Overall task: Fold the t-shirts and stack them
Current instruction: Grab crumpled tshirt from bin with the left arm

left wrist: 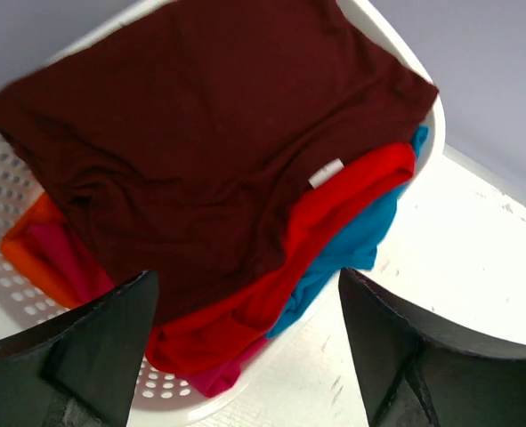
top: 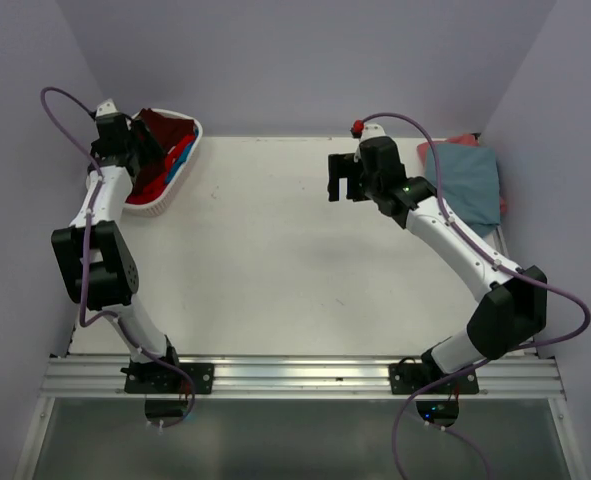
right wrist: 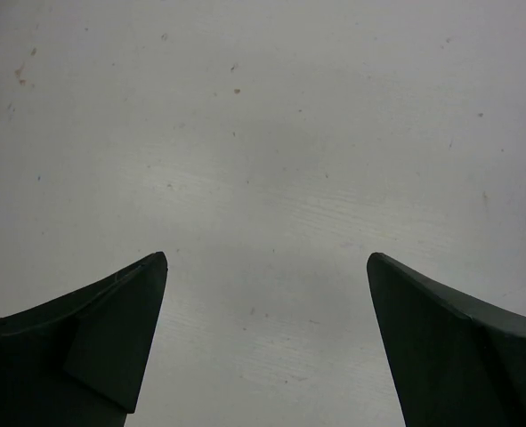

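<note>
The robot's left gripper should go down next, outward onto the middle of the dark maroon t-shirt beside the white tag, and then close.
A dark maroon t-shirt lies on top of the pile in the white slatted basket. Under it show a bright red t-shirt, a blue one, and magenta and orange cloth. My left gripper is open and empty, just above the pile at the table's back left. My right gripper is open and empty over bare table. A folded grey-blue t-shirt lies at the back right on a salmon pink one.
The basket stands against the left wall at the back. A small red part sits on my right arm, by its gripper. Purple walls close in the left, back and right sides.
</note>
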You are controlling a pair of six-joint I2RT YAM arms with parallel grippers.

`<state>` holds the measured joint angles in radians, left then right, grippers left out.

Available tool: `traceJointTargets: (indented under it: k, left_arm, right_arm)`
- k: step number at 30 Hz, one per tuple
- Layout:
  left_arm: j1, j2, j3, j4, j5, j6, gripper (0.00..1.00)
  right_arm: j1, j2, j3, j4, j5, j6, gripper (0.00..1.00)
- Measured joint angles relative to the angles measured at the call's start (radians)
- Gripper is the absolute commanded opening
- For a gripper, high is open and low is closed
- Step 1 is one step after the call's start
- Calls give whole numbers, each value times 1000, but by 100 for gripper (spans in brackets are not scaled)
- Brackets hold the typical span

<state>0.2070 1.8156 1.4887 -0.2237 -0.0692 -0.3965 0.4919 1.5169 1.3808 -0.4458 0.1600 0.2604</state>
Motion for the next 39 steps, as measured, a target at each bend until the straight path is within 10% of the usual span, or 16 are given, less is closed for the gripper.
traceJointTargets:
  k: [15, 34, 37, 39]
  left_arm:
    - [0, 344, 385, -150, -161, -15, 87]
    - [2, 447, 516, -222, -163, -16, 91]
    - [3, 507, 574, -260, -166, -29, 80]
    - [3, 535, 578, -277, -166, -36, 44]
  right_arm:
    - [1, -8, -108, 33, -23, 10, 99]
    - [1, -19, -143, 54, -26, 10, 99]
    - [1, -28, -155, 58, -26, 10, 99]
    - [1, -34, -159, 58, -26, 11, 99]
